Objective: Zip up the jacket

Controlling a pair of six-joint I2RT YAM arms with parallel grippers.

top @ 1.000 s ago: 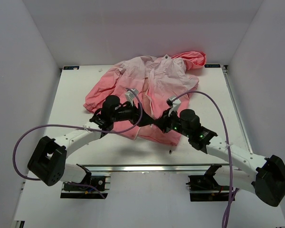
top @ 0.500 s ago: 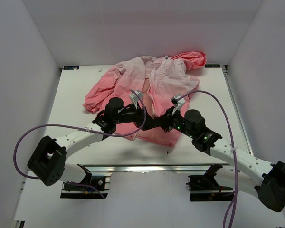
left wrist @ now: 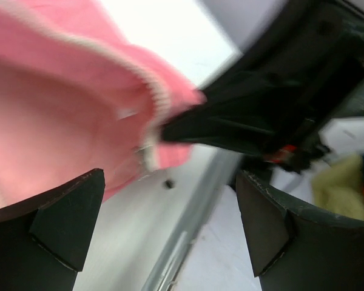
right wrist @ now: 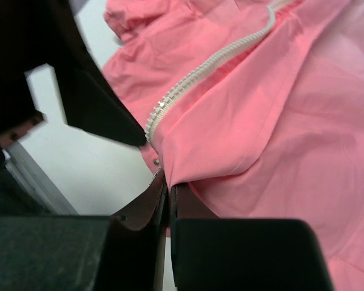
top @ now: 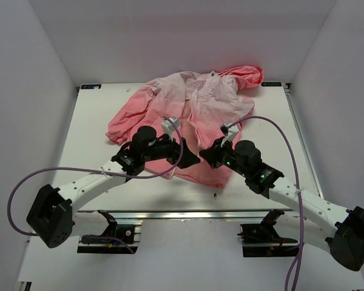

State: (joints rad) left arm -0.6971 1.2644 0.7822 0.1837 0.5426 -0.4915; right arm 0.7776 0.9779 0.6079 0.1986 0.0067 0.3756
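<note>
I need to turn my left gripper away from my right gripper and move it down onto the other front panel's hem corner [top: 168, 175] on the tabletop.
The jacket [top: 197, 100] lies spread on the table, pale pink at the top and coral at the hem, hood at the back right. Its white zipper [right wrist: 212, 60] runs down to the hem corner. My right gripper [right wrist: 168, 188] is shut on the jacket's hem fabric just beside the zipper's lower end, and it sits at the near hem [top: 207, 154]. My left gripper [left wrist: 170, 224] stands wide open with nothing between its fingers, just left of the right one [top: 191, 159]. The pinched hem corner [left wrist: 164, 115] hangs ahead of it.
A metal rail [top: 188, 213] runs along the table's near edge, with a small dark spot [top: 216, 194] on the white top just before it. White walls close in the left, right and back. Purple cables loop off both arms.
My left gripper has opened to full width and drawn back a little to the left, leaving a gap to the right gripper. The right gripper stays shut on the hem.
</note>
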